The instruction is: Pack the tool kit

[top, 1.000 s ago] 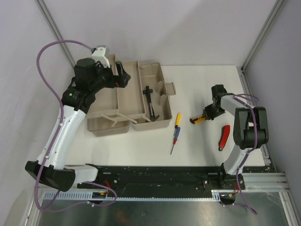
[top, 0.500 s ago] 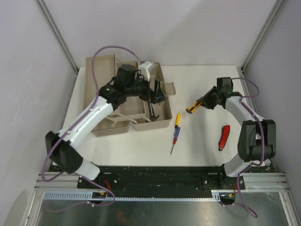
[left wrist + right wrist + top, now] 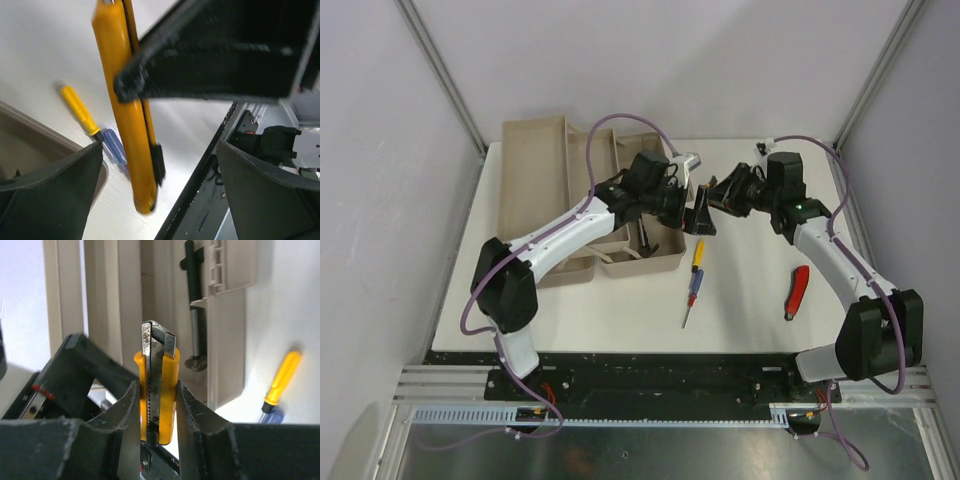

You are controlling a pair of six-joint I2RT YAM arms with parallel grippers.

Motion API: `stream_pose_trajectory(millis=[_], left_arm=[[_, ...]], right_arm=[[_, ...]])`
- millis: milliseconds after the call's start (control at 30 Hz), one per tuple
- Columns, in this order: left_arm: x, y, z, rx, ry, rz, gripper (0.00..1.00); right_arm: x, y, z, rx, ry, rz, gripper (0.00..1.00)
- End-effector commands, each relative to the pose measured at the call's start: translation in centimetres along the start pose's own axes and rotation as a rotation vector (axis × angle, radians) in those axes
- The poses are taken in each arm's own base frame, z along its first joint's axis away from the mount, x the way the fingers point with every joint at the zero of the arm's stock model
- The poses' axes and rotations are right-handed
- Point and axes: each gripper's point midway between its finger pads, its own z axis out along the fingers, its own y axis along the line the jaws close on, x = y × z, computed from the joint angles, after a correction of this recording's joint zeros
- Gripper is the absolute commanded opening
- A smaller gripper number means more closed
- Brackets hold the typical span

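The utility knife's loose yellow end [image 3: 139, 169] hangs between the left gripper's spread fingers and the right gripper leaves it bare, so the left gripper needs to close around it.
The beige toolbox [image 3: 535, 150] stands open at the back left, its trays folded out. A black hammer [image 3: 192, 315] lies inside it. My right gripper [image 3: 157, 400] is shut on a yellow-handled utility knife [image 3: 160, 385] and holds it in the air next to the box's right end. My left gripper [image 3: 160, 170] is open, and the knife [image 3: 125, 125] hangs between its spread fingers without touching them. The two grippers meet in the top view, left gripper [image 3: 700, 215] and right gripper [image 3: 722, 195]. A yellow screwdriver [image 3: 693, 280] and a blue-red one lie on the table.
A red-handled tool [image 3: 798, 290] lies on the table at the right. The left arm reaches across the toolbox's front compartment. The black base rail [image 3: 650, 375] runs along the near edge. Grey walls and frame posts close in the sides.
My left arm swung from the box's far-left tray rightward across the box to the right gripper. My right gripper lifted the yellow knife off the table and carried it left.
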Motion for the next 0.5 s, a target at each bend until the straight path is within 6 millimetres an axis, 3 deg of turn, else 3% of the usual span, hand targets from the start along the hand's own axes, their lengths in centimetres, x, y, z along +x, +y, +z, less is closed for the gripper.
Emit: stream_pose_trajectory(millis=[0,67,167,267,367,400,467], left_arm=[[-4.0,-1.1,-0.7,-0.004,-0.121,0.004,0.99],[-4.0,-0.8,-0.6,-0.022,-0.126,-0.003,0.95],[-3.8,-0.3,-0.9,-0.05,-0.135,-0.012,0.8],[-3.7,-0.1,-1.5,-0.074,-0.15,-0.006,0.63],[-3.8,0.0,-1.9,-0.085,-0.162,-0.001,0.37],[-3.9,0.0,-2.0,-0.091,-0.168,0.001,0.27],[-4.2,0.1,-2.4,-0.108,-0.185,0.004,0.13]], right_arm=[[0.0,4.6,-1.5,-0.159,0.002,-0.094,0.02],[0.3,5.3,-1.7,-0.183,0.01,-0.102,0.02],[0.5,5.7,-2.0,-0.197,0.017,-0.1,0.02],[0.6,6.0,-2.0,-0.209,0.022,-0.1,0.02],[0.6,6.6,-2.1,-0.235,0.026,-0.1,0.05],[0.6,6.8,-2.1,-0.242,0.027,-0.101,0.07],[0.7,6.9,-2.3,-0.245,0.027,-0.107,0.26]])
